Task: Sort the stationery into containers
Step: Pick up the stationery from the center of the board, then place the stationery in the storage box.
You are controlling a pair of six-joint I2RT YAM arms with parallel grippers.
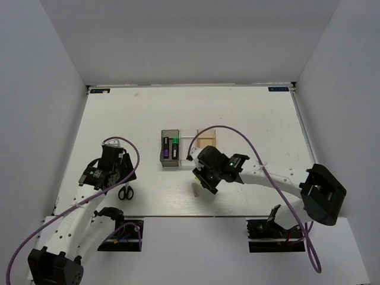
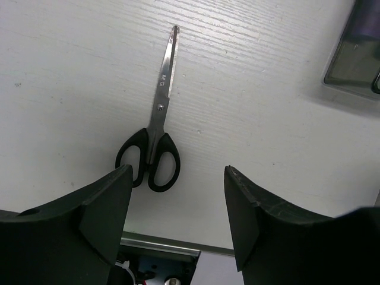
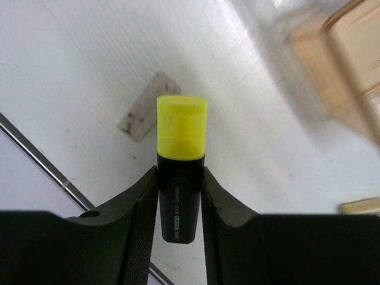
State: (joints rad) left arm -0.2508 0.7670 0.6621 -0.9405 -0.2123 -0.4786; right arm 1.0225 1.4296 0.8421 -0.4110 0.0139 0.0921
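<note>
The dark grey bin is outward and to the left of my right gripper in the top view. My right gripper needs to lift outward over it next and release the highlighter.
My right gripper is shut on a black highlighter with a yellow cap, held just above the table; in the top view this gripper sits in front of the containers. A grey eraser lies beyond the cap, and a beige eraser shows at the right edge. Black-handled scissors lie closed on the table, handles toward my open, empty left gripper, which hovers beside them. The dark grey bin holds the purple-capped and green-capped highlighters. The clear bin and orange-tan bin stand to its right.
The table's front metal edge runs close under the left gripper and also shows in the right wrist view. White walls enclose the table on three sides. Purple cables loop over both arms.
</note>
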